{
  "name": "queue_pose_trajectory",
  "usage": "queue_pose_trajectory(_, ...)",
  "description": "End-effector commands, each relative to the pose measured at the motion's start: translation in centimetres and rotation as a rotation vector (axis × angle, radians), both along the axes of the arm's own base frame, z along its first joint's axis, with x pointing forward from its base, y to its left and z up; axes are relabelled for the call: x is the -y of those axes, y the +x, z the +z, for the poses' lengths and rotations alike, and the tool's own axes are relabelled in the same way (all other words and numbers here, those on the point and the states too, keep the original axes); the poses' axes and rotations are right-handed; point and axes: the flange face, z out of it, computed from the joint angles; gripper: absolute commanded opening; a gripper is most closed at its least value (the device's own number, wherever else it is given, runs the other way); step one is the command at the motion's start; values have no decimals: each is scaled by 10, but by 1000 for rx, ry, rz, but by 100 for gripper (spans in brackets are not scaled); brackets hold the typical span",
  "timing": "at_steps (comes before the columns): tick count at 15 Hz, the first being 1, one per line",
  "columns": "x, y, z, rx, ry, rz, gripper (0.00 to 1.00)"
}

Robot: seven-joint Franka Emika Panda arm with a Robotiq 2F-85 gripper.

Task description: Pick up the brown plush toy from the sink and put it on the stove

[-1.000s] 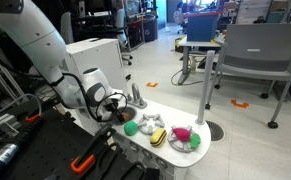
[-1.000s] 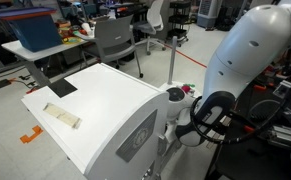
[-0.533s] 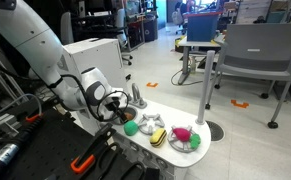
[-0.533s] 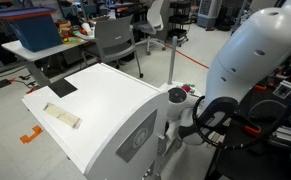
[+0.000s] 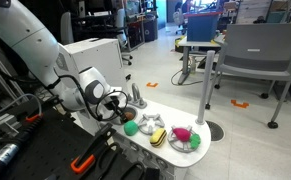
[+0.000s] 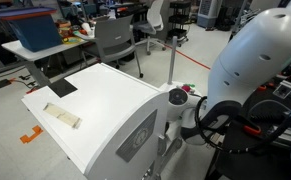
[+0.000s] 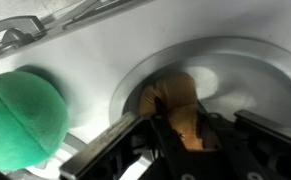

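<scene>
The brown plush toy needs to go up out of the sink with my gripper, past the green ball, and then down to the stove, which the task names.
In the wrist view the brown plush toy [image 7: 175,95] lies in the round grey sink [image 7: 240,50]. My gripper [image 7: 183,126] is down in the sink, its dark fingers [image 7: 151,122] shut on the toy's lower part, which they partly hide. In an exterior view the gripper [image 5: 115,106] reaches down at the near end of the small white counter [image 5: 165,150], and the toy itself is visible beside it. The stove's grey burner grates are on the counter beside the sink. In an exterior view the arm's wrist [image 6: 190,125] stands behind a white cabinet.
A green ball [image 7: 23,118] sits just beside the sink, also seen on the counter [image 5: 131,128]. A faucet [image 5: 137,95] stands behind the sink. A dark-striped yellow item [image 5: 151,126] and a plate [image 5: 193,146] with pink and green toys fill the counter's other end.
The jaws have closed from wide open onto the brown plush toy. The arm has barely shifted.
</scene>
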Motion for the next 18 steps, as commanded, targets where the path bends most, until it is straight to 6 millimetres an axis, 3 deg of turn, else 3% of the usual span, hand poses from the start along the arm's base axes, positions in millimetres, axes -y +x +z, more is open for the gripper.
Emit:
queue_pose_trajectory(1,4,3,-2,2,52,-4,6)
queue_pose_trajectory(9,-11,29,63,13,196,25,6)
queue_pose_trajectory(11,3,39,71,-22,208,-11,6)
queue_pose_trajectory(18,83,69,103,-87,171,-168,6)
